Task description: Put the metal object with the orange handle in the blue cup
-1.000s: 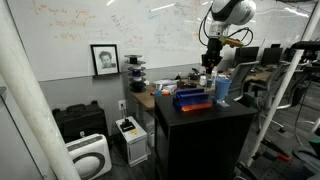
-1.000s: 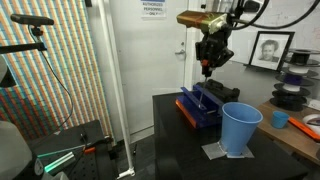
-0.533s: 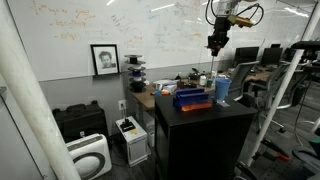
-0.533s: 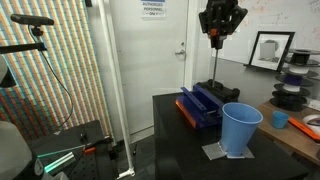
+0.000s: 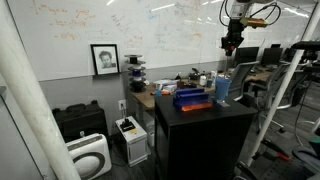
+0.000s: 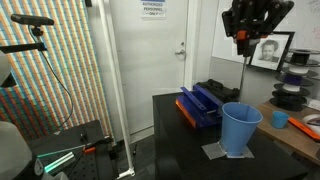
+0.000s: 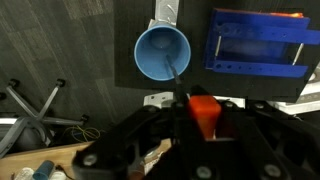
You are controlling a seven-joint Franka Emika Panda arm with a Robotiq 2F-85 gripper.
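Note:
I will next lower the stem of the metal object into the open light-blue cup (image 7: 162, 53) with my gripper, and then I will let go of the orange handle.
My gripper (image 6: 243, 38) is high above the black table and shut on the orange handle (image 7: 203, 112) of the metal object; its thin metal shaft (image 6: 246, 75) hangs straight down. The light-blue cup (image 6: 240, 129) stands upright taped down with grey tape near the table's front edge, and the shaft's tip hangs above its rim. In the wrist view the open cup (image 7: 162, 52) lies below the shaft tip. The gripper (image 5: 231, 42) and cup (image 5: 222, 89) also show in an exterior view.
A flat dark-blue box (image 6: 203, 105) with an orange edge lies on the table (image 6: 180, 140) beside the cup; it also shows in the wrist view (image 7: 255, 42). A cluttered desk (image 6: 295, 115) stands behind. Chair legs (image 7: 35, 105) are on the floor.
The gripper with the metal object has risen from just above the blue box and moved sideways to hang over the cup.

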